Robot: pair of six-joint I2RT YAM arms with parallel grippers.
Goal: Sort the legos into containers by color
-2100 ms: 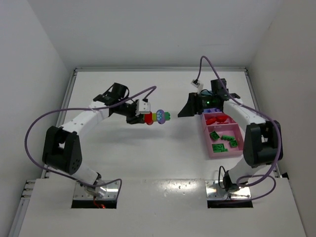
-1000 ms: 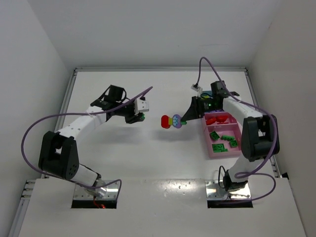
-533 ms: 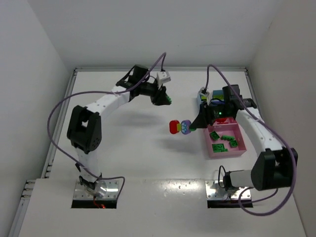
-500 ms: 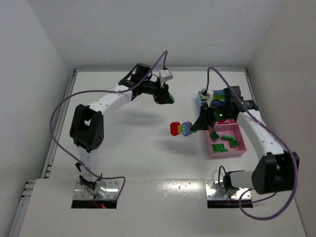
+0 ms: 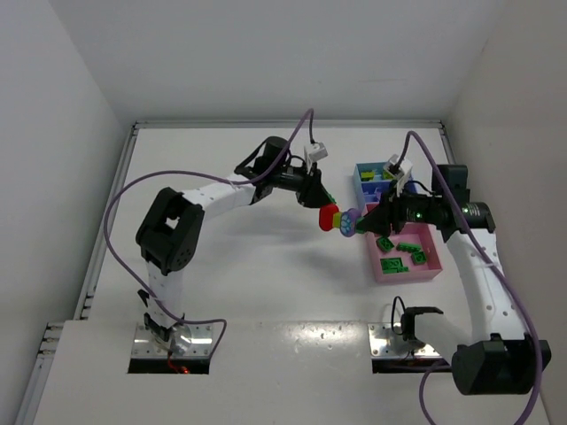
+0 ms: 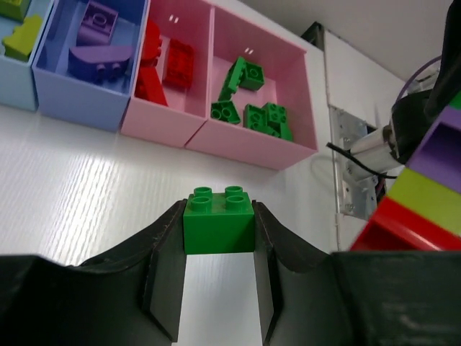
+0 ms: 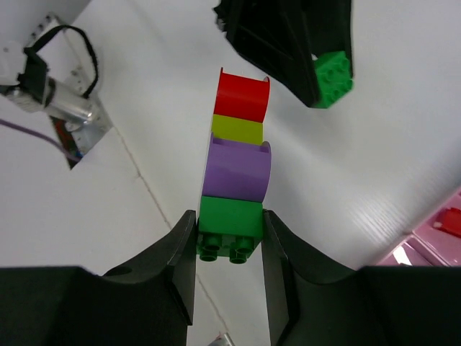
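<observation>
The green lego should go with my left gripper over the near section of the pink tray, at the tray's lower end in the top view, and be let go among the green ones next.
My left gripper [image 6: 218,214] is shut on a green two-by-two lego [image 6: 218,222], studs visible to the camera. My right gripper [image 7: 230,220] is shut on the green bottom brick [image 7: 230,227] of a stack: purple [image 7: 238,169], yellow-green [image 7: 238,130], red [image 7: 242,94] at the far end. From above, the stack [image 5: 341,220] hangs over the table left of the containers, with the left gripper [image 5: 321,195] just beside its red end. The pink tray [image 5: 428,268] holds green legos [image 6: 253,108] in one compartment and red ones [image 6: 164,63] in the other. The blue tray [image 6: 72,115] holds purple legos [image 6: 97,29].
A further light-blue compartment [image 6: 14,108] at the left edge of the left wrist view holds yellow-green pieces. The trays sit in a row near the table's right edge [image 5: 456,168]. White walls enclose the table. Purple cables loop over both arms.
The left arm has swung right with its green lego, from mid-table to just beside the stack's red end. The right gripper has shifted right with the stack, nearer the trays.
</observation>
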